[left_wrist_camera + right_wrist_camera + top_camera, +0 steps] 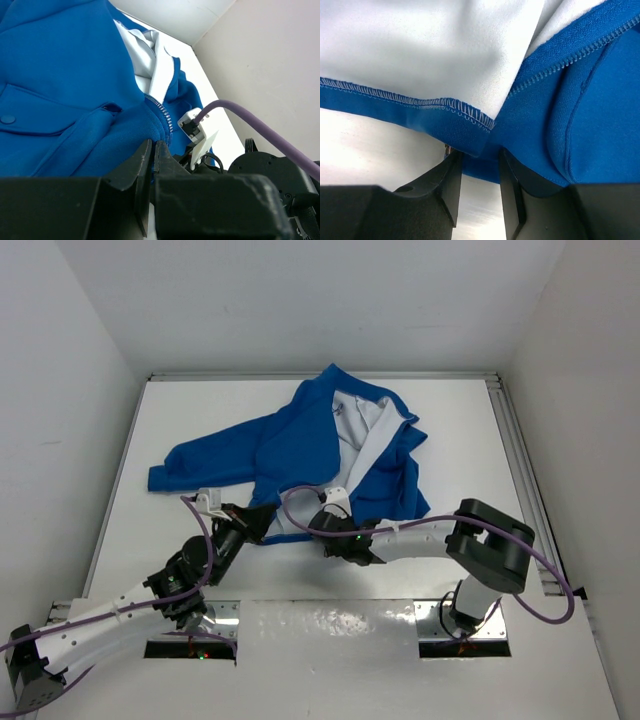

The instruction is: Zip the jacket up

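My right gripper shifts slightly and shuts on the hem corner beside the metal piece next, since the blue hem already lies between the narrowly open fingers.
The bright blue jacket (pixel 290 440) lies spread on the white table (pixel 460 440), its front open and the white lining (pixel 365 435) showing. My left gripper (pixel 258 523) is at the bottom hem; in the left wrist view it (pixel 152 149) is shut on blue hem fabric (pixel 75 140) beside the zipper teeth (pixel 162 110). My right gripper (pixel 326 528) is at the hem just to the right. In the right wrist view it (pixel 480 156) stands narrowly open, with the blue hem corner (pixel 475 140) lying between the fingertips and a small metal piece (pixel 447 148) at the left finger.
White walls enclose the table on the left, back and right. A metal rail (pixel 520 460) runs along the table's right edge. The right arm's white wrist camera and purple cable (pixel 240 112) are close to my left gripper. One sleeve (pixel 190 468) stretches to the left.
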Controlling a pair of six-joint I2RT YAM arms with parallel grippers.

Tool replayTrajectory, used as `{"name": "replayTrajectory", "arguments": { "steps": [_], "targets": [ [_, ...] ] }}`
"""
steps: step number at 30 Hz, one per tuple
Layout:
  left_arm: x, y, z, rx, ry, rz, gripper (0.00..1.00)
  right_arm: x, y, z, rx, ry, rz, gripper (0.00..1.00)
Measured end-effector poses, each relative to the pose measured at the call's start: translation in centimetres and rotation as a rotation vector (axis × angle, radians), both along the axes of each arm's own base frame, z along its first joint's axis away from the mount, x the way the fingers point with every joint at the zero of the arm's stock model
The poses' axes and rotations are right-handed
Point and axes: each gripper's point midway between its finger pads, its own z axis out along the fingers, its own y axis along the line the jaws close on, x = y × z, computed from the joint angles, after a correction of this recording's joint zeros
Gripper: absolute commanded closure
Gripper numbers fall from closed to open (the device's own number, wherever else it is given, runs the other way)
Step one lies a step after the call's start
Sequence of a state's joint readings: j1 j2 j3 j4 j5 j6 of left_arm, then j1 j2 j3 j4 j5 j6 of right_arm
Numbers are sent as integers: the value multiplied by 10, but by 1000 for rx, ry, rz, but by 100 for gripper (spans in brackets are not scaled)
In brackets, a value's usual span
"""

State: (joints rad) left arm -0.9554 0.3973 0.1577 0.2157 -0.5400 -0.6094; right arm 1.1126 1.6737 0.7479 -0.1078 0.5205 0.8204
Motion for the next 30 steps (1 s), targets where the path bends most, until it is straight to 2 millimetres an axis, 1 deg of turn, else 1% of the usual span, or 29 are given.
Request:
{"name": "replayTrajectory", "arguments": {
  "steps": [4,7,8,9,14,19,21,22,24,25,28,30],
  "targets": [
    [0,0,-1,4,3,1,100,-1,2,-1,24,12,-11,77],
    [0,0,-1,4,3,1,100,-2,2,-2,60,9,-30,82],
    [0,0,-1,4,3,1,100,-4,0,-2,76,7,-36,87],
    [0,0,-1,5,3,1,100,-5,-3,-2,87,7,-43,90],
    [0,0,-1,4,3,1,100,-14,-18,-1,112,13,-67,100],
    [0,0,-1,4,3,-1,100,-23,-34,1,117,17,-69,100],
    [0,-2,-2,6,5,-5,100,-26,-37,4,154,3,-60,100],
    [0,-3,-4,10,9,-11,100,-29,-43,7,177,-9,-53,100],
    [-1,-9,-5,14,13,-37,100,-29,-43,18,257,-55,-34,100],
    [-1,-12,-10,27,23,-48,100,-28,-41,25,295,-79,-25,100],
    [-3,-22,-17,59,51,-91,100,-20,-30,54,439,-182,15,100],
    [-3,-29,-12,61,56,-114,100,-16,-24,75,523,-251,41,100]
  ]
}}
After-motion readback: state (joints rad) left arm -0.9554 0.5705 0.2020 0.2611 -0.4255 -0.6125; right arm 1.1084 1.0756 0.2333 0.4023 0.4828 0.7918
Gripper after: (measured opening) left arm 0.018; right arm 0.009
